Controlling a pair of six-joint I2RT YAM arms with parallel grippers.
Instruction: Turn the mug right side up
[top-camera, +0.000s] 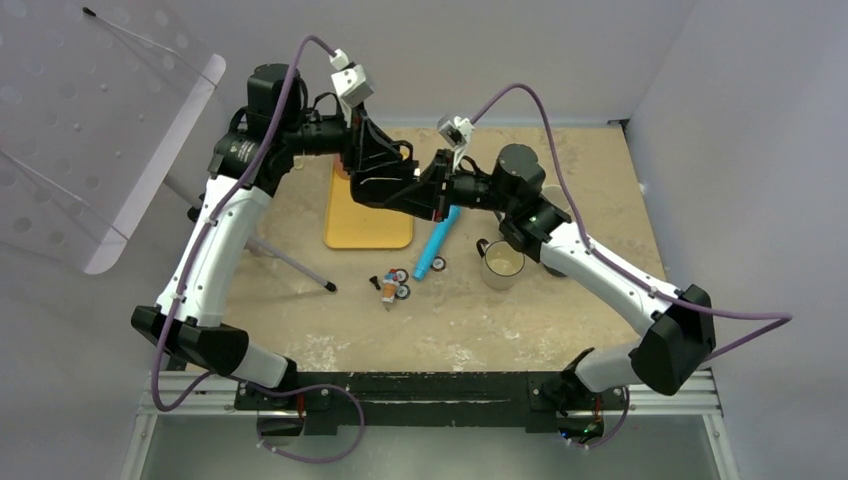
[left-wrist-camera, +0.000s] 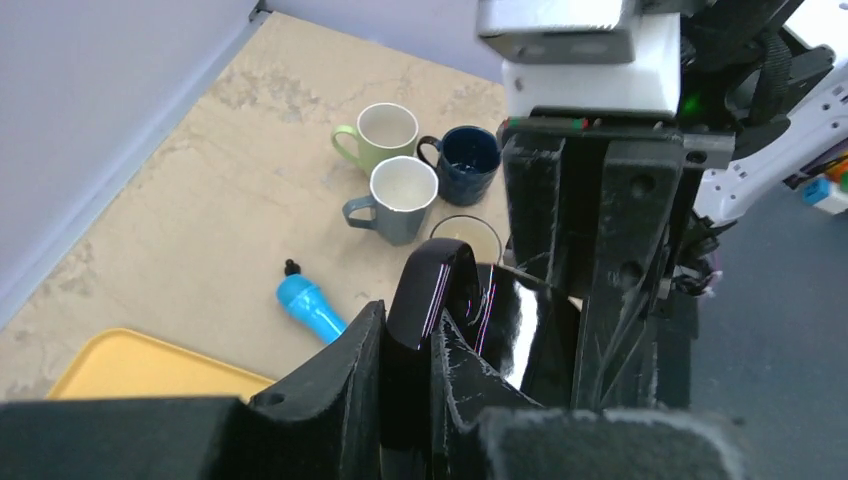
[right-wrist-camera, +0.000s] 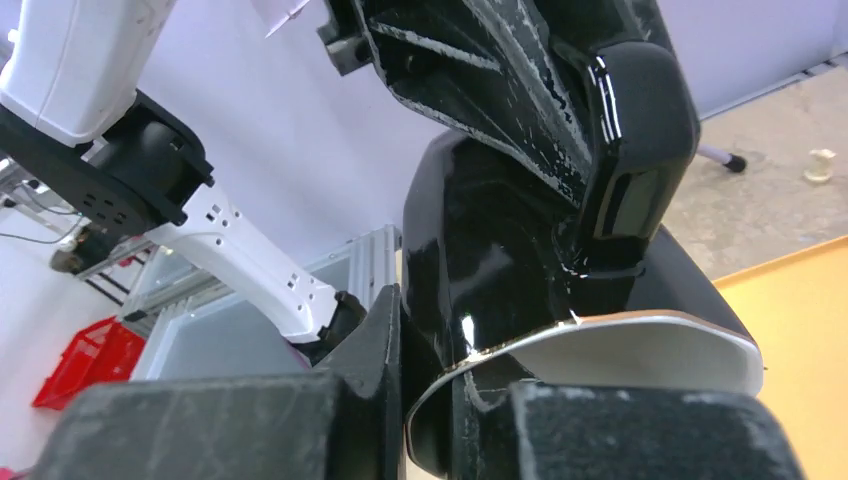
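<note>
My right gripper carries the mug back and down between the cream mug and the toy pieces next, turning to point downward, since bare table shows there.
A glossy black mug (right-wrist-camera: 500, 250) with a white inside (right-wrist-camera: 640, 350) is held in the air between both arms, above the table's middle. My left gripper (left-wrist-camera: 408, 400) is shut on its handle (left-wrist-camera: 440, 290). My right gripper (right-wrist-camera: 430, 400) is shut on the mug's wall at the rim, one finger inside and one outside. In the top view the two grippers meet, the left (top-camera: 400, 185) and the right (top-camera: 437, 190), and hide most of the mug. The mug is tilted; I cannot tell its exact orientation.
A green mug (left-wrist-camera: 385, 130), a grey mug (left-wrist-camera: 400, 195), a navy mug (left-wrist-camera: 468, 160) and a cream mug (top-camera: 502, 264) stand upright at the right. A blue tube (top-camera: 436, 243), small toy pieces (top-camera: 393, 285) and a yellow tray (top-camera: 367, 215) lie below the arms.
</note>
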